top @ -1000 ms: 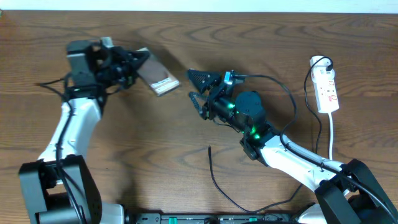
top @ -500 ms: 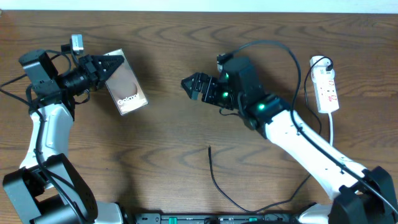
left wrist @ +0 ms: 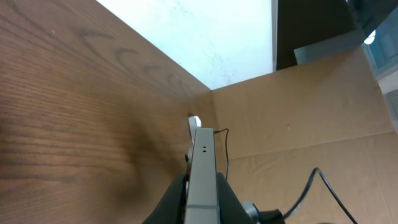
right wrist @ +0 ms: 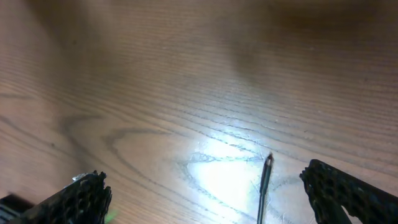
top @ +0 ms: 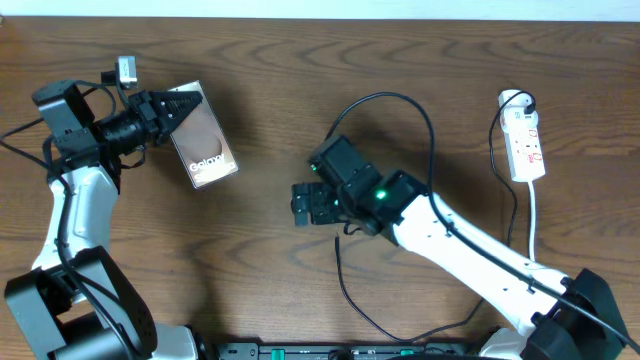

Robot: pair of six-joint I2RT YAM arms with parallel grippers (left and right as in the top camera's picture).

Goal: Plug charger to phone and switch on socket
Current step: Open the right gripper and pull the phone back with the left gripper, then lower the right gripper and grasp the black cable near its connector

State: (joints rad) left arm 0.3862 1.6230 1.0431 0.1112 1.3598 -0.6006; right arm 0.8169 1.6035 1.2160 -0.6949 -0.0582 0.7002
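Observation:
I will move my right gripper down and back next until its open fingers are on both sides of the charger's plug and then close it, since the plug lies flat on the wood below them.
My left gripper is shut on the phone, a glossy slab with white "Galaxy" lettering at its near end, at the table's far left. In the left wrist view the phone shows edge-on between my fingers. My right gripper is open and empty at the table's middle, just above and left of the charger's plug tip. In the right wrist view the tip lies on the wood between my spread fingers, nearer the right one. The white socket lies at the far right.
The charger's thin black cable runs from the tip toward the front edge, then curves right. The socket's white cord trails toward the front. A cardboard wall stands beyond the table in the left wrist view.
My right gripper has swung from the middle back toward the front and now hovers by the charger tip. My left gripper carried the phone left a second ago and has since held still.

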